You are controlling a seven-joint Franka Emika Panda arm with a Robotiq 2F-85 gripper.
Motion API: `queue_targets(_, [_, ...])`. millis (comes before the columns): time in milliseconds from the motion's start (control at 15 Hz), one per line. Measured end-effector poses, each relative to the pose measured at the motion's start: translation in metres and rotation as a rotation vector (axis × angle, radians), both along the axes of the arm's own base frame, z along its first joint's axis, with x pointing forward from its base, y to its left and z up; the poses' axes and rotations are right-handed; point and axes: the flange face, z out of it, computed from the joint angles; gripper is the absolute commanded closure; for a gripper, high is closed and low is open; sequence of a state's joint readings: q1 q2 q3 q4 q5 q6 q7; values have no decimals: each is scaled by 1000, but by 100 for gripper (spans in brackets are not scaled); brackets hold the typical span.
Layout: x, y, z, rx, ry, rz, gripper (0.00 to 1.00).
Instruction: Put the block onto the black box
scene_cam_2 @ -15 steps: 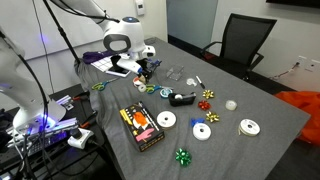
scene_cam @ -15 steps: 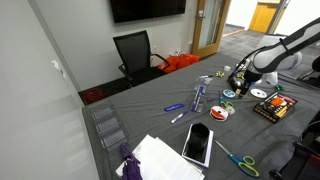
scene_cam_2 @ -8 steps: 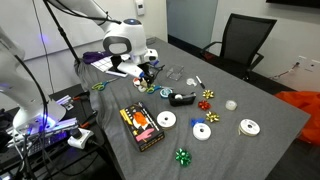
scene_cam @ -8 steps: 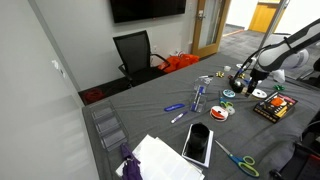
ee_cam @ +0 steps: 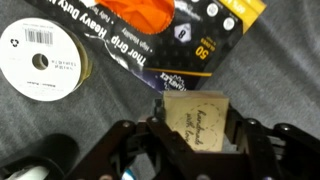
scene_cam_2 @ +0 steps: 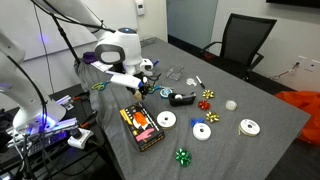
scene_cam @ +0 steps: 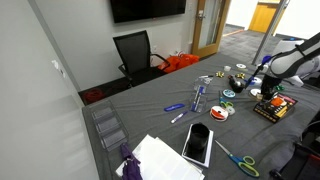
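I should next move my gripper across onto its lettered edge, next to the orange patch.
In the wrist view my gripper (ee_cam: 197, 128) is shut on a tan wooden block (ee_cam: 197, 116) stamped "handmade with love"; the jaws press on its left and right sides. Just beyond the block lies the black box (ee_cam: 150, 40), a flat black pack with an orange patch and yellow marks. In both exterior views the gripper (scene_cam: 264, 88) (scene_cam_2: 141, 86) hangs a little above the table, close beside the black box (scene_cam: 274, 108) (scene_cam_2: 141, 126). The block can be made out there between the fingers.
A white ribbon roll (ee_cam: 40, 62) lies left of the box. More white rolls (scene_cam_2: 166, 120) (scene_cam_2: 203, 131), a green bow (scene_cam_2: 183, 156) and small clutter lie around. A glossy black tablet (scene_cam: 198, 142), scissors (scene_cam: 238, 160) and papers (scene_cam: 160, 158) lie nearer the table's other end. An office chair (scene_cam: 135, 52) stands behind.
The arm has moved from the clutter by the table edge towards the black box, with the gripper staying shut.
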State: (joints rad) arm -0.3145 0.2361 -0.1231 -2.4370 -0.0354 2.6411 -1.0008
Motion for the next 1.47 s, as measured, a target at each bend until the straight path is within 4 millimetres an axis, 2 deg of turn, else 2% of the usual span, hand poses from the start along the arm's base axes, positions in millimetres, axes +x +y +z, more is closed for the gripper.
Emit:
queue_targets(200, [-25,-7,-5,-23,22,85,69])
queue_targets(467, [-45,-19,-2,-37,8,123,69])
queue_targets(533, [-48,-22,-1,-41,4,127,46])
queue_targets(600, [-50,-25,0,-44,3,131,19])
queue_targets(667, [-52,-27,1,-48,3,135,18])
queue_targets(867, [-57,-31,0,-61,8,150,1])
queue_targets(1467, [-59,-30,-1,-64,8,158,0])
